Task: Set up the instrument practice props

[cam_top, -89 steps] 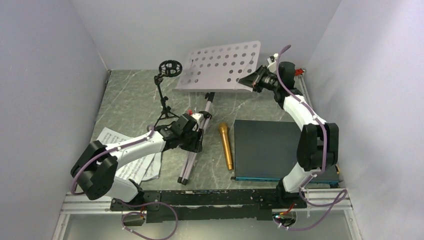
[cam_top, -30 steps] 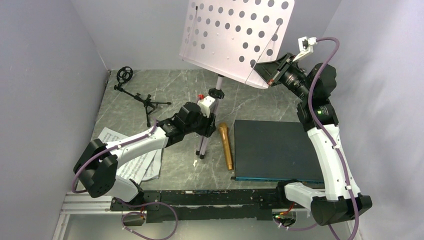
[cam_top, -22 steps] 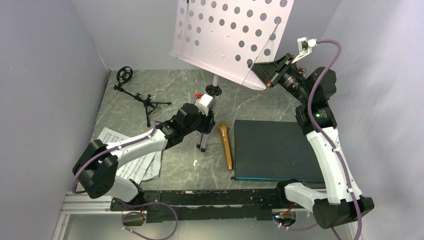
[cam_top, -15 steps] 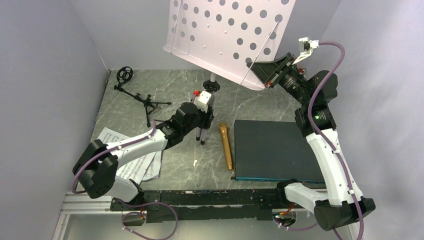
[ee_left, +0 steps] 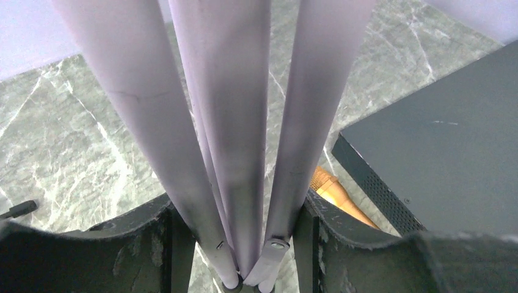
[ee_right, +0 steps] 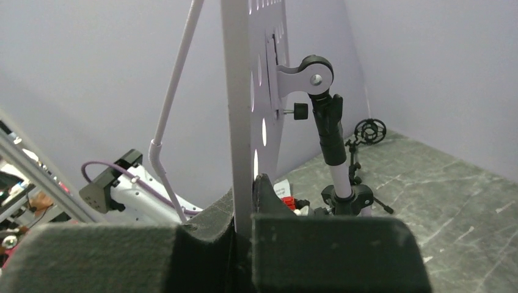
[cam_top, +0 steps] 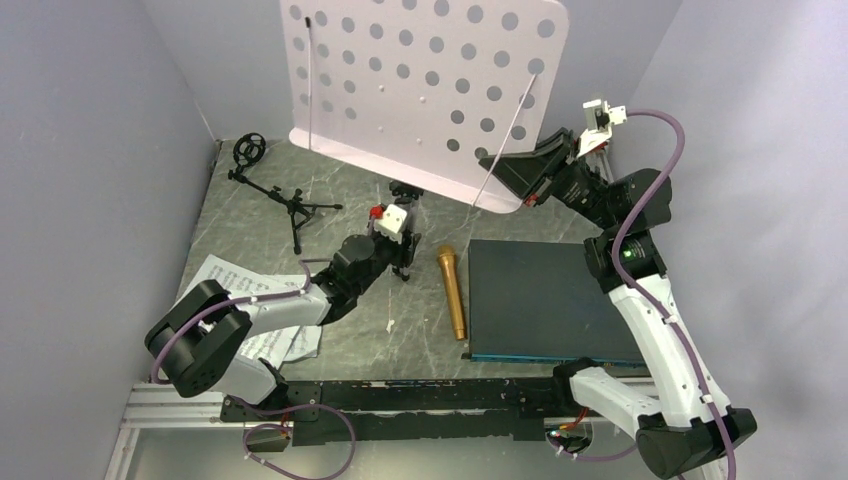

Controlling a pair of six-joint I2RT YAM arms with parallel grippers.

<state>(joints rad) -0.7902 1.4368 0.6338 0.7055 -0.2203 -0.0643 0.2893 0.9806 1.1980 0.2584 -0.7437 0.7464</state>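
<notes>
My right gripper draws the plate's edge back near the dark board next, then opens, since my left gripper holds the folded silver tripod legs (ee_left: 244, 140).
The pale perforated music stand (cam_top: 420, 90) is held upright over the back of the table. My right gripper (cam_top: 518, 178) is shut on the plate's lower right edge (ee_right: 239, 134). My left gripper (cam_top: 398, 255) is shut on the folded silver tripod legs (ee_left: 244, 140). The gold microphone (cam_top: 453, 292) lies flat beside the dark board. The small black tripod mic stand (cam_top: 275, 190) lies on its side at the back left, ring mount (cam_top: 248, 150) toward the wall. White sheet-music pages (cam_top: 255, 330) lie under my left arm.
A dark flat rectangular board (cam_top: 550, 300) covers the right side of the table, also in the left wrist view (ee_left: 440, 134). Purple-grey walls close in left, back and right. Bare marble surface (cam_top: 250, 235) lies at the left.
The music stand has swung from lying low to upright, its plate now facing the camera. The mic stand fell on its side at the back left. Both arms rose with the stand.
</notes>
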